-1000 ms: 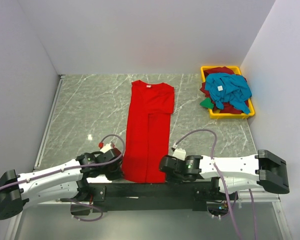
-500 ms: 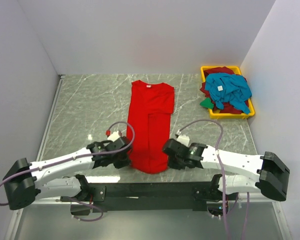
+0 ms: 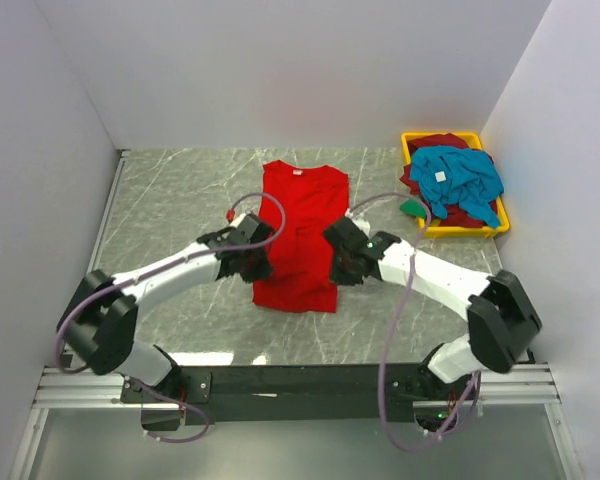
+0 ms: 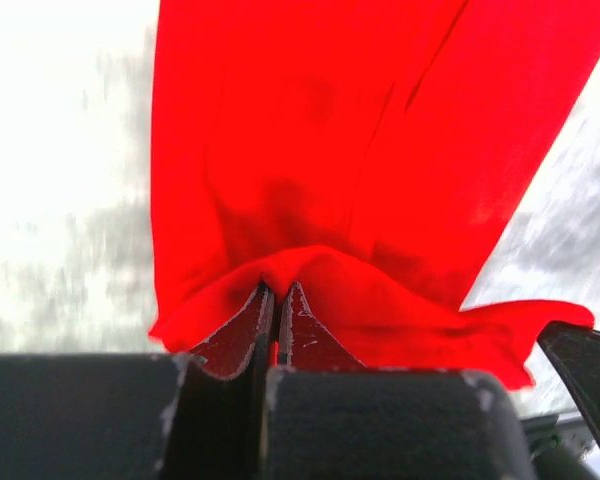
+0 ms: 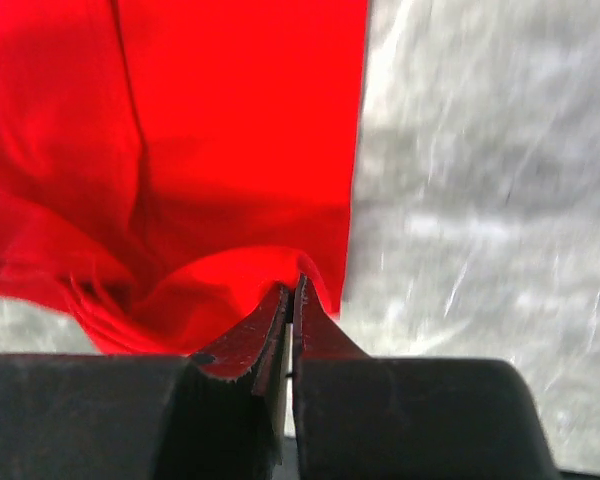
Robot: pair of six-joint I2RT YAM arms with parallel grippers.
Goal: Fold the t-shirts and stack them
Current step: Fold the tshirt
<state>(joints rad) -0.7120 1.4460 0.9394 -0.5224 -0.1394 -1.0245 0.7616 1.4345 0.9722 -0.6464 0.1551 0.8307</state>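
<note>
The shirt's far part (image 3: 333,187) is uncovered. My right gripper will next carry the corner of the hem outward toward the collar and down onto the cloth.
The bright red t-shirt (image 3: 302,215) lies lengthwise in the middle of the table, collar at the far end, its near part doubled up over itself. My left gripper (image 3: 258,262) is shut on the shirt's lifted hem at the left side; the left wrist view shows red cloth (image 4: 340,180) pinched at the gripper's (image 4: 278,288) tips. My right gripper (image 3: 338,262) is shut on the hem at the right side, with red cloth (image 5: 210,150) pinched at its tips (image 5: 294,286). Both hold the hem above the shirt's middle.
A yellow bin (image 3: 462,229) stands at the far right, holding a teal-blue shirt (image 3: 458,178) with a white tag, a dark maroon shirt (image 3: 445,143) and a bit of green cloth (image 3: 413,207). White walls close the table on three sides.
Both grippers have carried the red shirt's near hem away from the table's near edge toward the collar, folding the shirt's lower part up over itself. The arms have stretched forward.
</note>
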